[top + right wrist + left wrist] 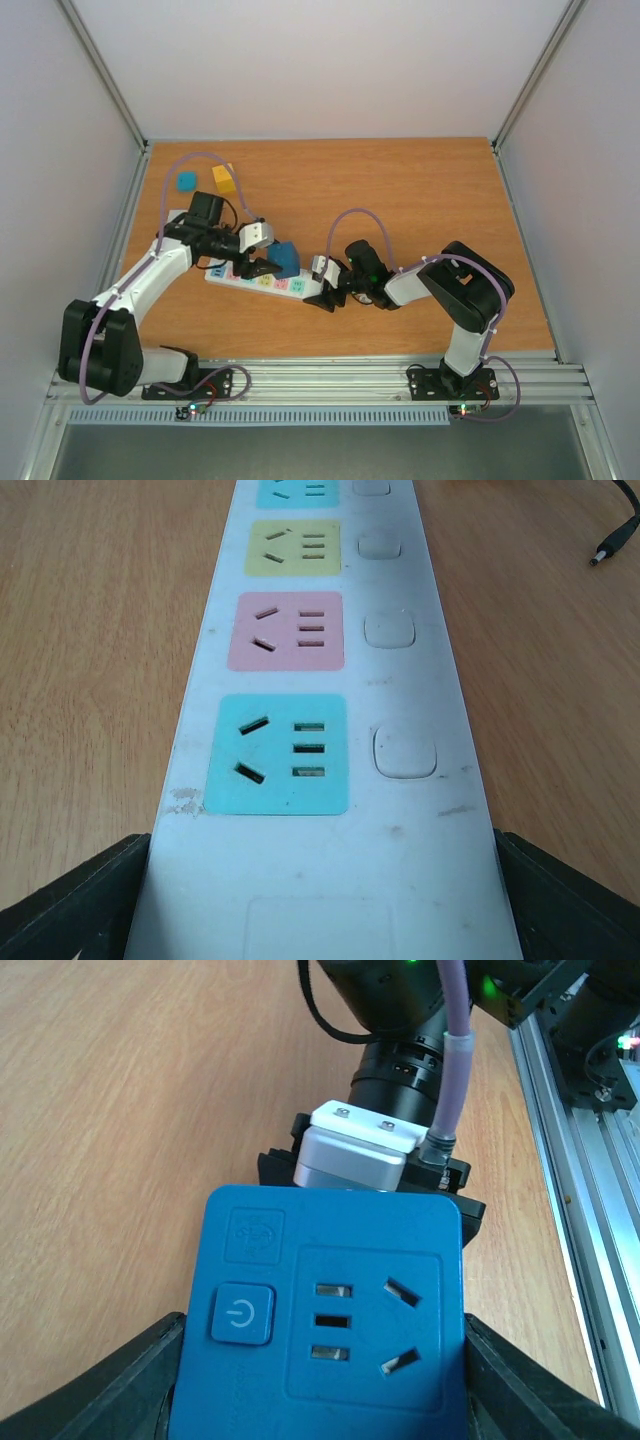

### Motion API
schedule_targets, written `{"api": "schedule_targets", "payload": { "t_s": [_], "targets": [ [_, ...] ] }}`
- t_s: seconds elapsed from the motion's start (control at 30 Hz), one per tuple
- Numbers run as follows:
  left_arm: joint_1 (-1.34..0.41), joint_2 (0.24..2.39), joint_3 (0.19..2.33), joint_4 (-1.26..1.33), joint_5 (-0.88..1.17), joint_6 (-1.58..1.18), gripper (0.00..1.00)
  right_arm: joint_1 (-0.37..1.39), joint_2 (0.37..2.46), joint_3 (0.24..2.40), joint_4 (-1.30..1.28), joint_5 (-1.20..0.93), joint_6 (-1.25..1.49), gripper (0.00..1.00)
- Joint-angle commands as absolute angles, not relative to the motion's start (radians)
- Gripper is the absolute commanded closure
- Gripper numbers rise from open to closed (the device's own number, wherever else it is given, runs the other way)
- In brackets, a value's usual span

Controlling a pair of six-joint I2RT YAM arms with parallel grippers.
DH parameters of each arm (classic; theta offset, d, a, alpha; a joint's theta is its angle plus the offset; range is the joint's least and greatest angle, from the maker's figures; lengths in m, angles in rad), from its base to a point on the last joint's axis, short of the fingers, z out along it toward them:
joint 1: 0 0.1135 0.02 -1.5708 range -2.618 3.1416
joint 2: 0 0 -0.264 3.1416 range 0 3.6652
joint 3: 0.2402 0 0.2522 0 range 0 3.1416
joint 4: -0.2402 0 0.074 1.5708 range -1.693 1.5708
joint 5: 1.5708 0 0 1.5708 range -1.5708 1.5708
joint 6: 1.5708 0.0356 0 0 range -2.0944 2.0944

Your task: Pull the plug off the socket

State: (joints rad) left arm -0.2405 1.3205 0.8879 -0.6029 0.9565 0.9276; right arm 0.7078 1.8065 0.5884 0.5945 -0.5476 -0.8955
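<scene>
I should next move my left gripper to the left in the top view and down to the tabletop past the far end of the socket, and release the plug there, because the plug is already unplugged.
The plug [288, 258] is a blue block with a power button and outlet slots on its face [325, 1310]. My left gripper [272, 264] is shut on it, one black finger on each side [110, 1385]. The block sits just above the far side of the socket [255, 277], a long white strip with teal, pink and yellow outlet faces [450, 700]. All the outlet faces in the right wrist view are bare. My right gripper [325, 292] is shut on the strip's near end, a finger [70, 905] against each long side.
A small blue cube [187, 181] and a yellow cube [224, 179] lie at the far left of the wooden table. A black cable tip [610, 552] rests on the wood beside the strip. Grey walls enclose three sides; an aluminium rail [330, 380] runs along the near edge.
</scene>
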Motion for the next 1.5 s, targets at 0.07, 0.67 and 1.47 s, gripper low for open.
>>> {"api": "schedule_targets", "payload": {
  "t_s": [0.07, 0.67, 1.47],
  "targets": [
    [-0.16, 1.289, 0.936, -0.627, 1.048, 0.872, 0.74, 0.708, 1.835, 0.588, 0.56, -0.518, -0.9, 0.66],
    [0.316, 1.259, 0.939, -0.966, 0.994, 1.011, 0.74, 0.707, 1.819, 0.577, 0.564, -0.526, -0.902, 0.28],
    [0.46, 1.327, 0.906, -0.852, 1.009, 0.875, 0.73, 0.819, 1.804, 0.807, 0.228, -0.394, -0.943, 0.02]
  ]
}}
